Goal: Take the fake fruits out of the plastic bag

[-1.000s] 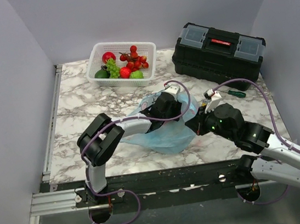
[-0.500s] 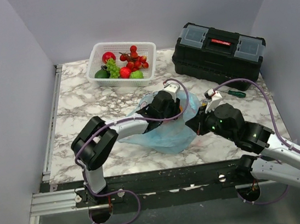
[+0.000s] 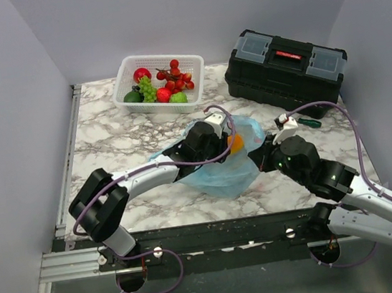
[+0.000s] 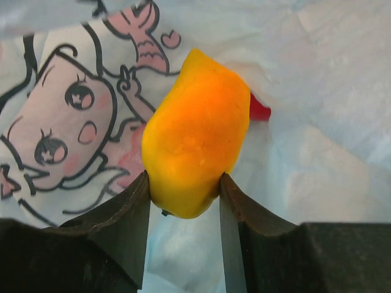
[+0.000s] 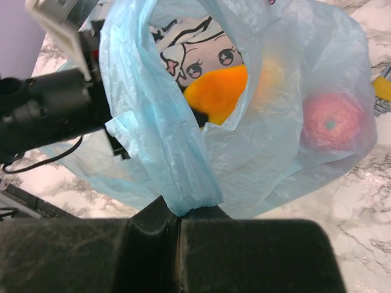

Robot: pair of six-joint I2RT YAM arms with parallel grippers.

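I will lift my left gripper from the bag [image 3: 220, 168] and move the fruit outward over the white basket to let it go, because the basket is outward of the gripper.
The light-blue plastic bag [image 3: 220, 168] lies mid-table, its cartoon print visible in the left wrist view [image 4: 73, 122]. My left gripper [image 3: 230, 144] is inside the bag's mouth, shut on the yellow-orange fruit [image 4: 195, 134], also seen in the right wrist view [image 5: 217, 94]. My right gripper [image 3: 259, 158] is shut on the bag's edge [image 5: 183, 183] and holds it up. A red apple [image 5: 333, 122] shows through the bag's wall. More fake fruits, red berries [image 3: 176, 77], green grapes [image 3: 147, 89] and a dark green piece [image 3: 132, 96], lie in the white basket [image 3: 192, 64].
A black toolbox [image 3: 285, 66] stands at the back right. A green-handled screwdriver [image 3: 307, 122] lies in front of it. The white basket stands at the back centre. A metal rail [image 3: 68, 163] runs along the table's left edge.
My left arm has drawn back to the left and the yellow-orange fruit now shows at the bag's mouth. The right gripper keeps its hold on the bag.
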